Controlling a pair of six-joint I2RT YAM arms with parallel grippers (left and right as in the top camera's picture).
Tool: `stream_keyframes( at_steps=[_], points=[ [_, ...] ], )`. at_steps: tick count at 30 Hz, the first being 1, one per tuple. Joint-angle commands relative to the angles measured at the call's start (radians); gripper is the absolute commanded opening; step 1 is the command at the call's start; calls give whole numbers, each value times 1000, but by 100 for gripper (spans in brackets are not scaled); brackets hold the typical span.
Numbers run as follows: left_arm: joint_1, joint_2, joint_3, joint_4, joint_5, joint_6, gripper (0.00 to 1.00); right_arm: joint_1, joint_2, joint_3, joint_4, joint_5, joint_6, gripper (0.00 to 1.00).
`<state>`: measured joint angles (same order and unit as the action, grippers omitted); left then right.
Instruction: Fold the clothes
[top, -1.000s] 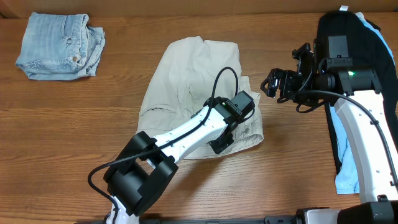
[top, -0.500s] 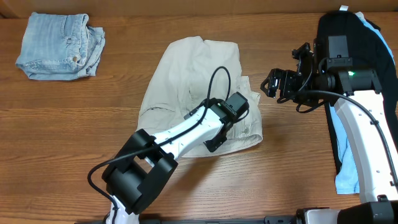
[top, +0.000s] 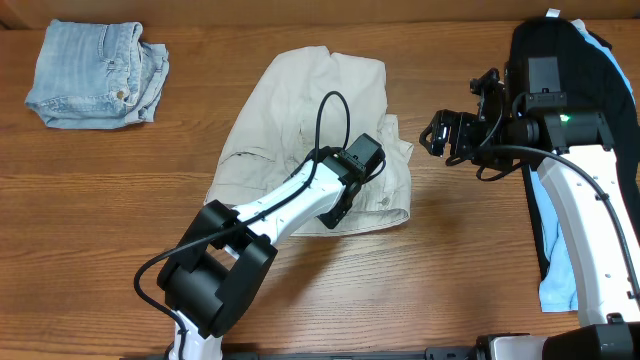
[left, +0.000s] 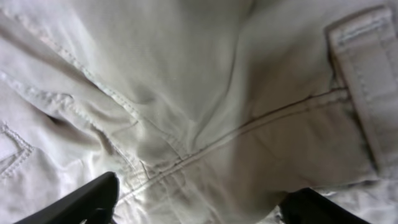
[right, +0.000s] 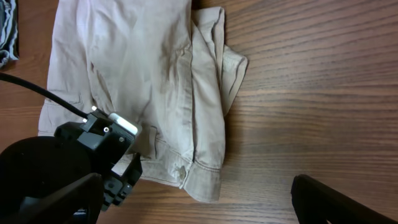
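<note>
My right gripper's open fingers are above bare wood. It should next go to the left in the overhead view, back and down onto the shorts' waistband end (top: 388, 212) (right: 191, 175).
The clothes are beige khaki shorts (top: 300, 110), lying crumpled in the middle of the table with the waistband and its button (right: 183, 176) toward the front. My left gripper (top: 340, 212) presses down onto the waistband end. In the left wrist view its jaws stand wide apart (left: 208, 202), with beige fabric and a seam bulging between the fingertips (left: 102, 193). My right gripper (top: 432, 135) hovers open over bare wood to the right of the shorts. Nothing lies between its fingers (right: 196, 202), and from there I see the left gripper (right: 121, 177) on the cloth.
Folded faded denim shorts (top: 95, 75) lie at the back left corner. A pile of black (top: 560, 60) and light-blue (top: 555, 270) garments runs along the right edge, under the right arm. Bare wood lies in front of and to the right of the shorts.
My left gripper has slid left and a little back, and the shorts have shifted left with it, the front hem bunching. Its jaws have narrowed a little. The right arm has not moved.
</note>
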<state>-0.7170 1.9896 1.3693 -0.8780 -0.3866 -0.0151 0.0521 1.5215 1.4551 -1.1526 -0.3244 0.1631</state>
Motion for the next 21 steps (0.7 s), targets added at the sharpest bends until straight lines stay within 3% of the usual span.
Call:
stream_keyframes(
  at_steps=[1, 4, 6, 16, 21],
  points=[
    [25, -21, -4, 4, -40, -74, 69, -4, -6, -3, 10, 10, -7, 100],
    [40, -21, -5, 4, -37, -110, 50, -4, -6, -3, 13, 10, -7, 100],
    [52, -21, -5, 4, -32, -125, 45, -4, -6, -3, 13, 10, -7, 100],
    [121, -20, -11, 16, 14, -150, 40, -4, -6, -3, 14, 10, -7, 100],
    [146, -14, -34, 72, 47, -150, 30, -4, -6, -3, 14, 10, -7, 100]
  ],
)
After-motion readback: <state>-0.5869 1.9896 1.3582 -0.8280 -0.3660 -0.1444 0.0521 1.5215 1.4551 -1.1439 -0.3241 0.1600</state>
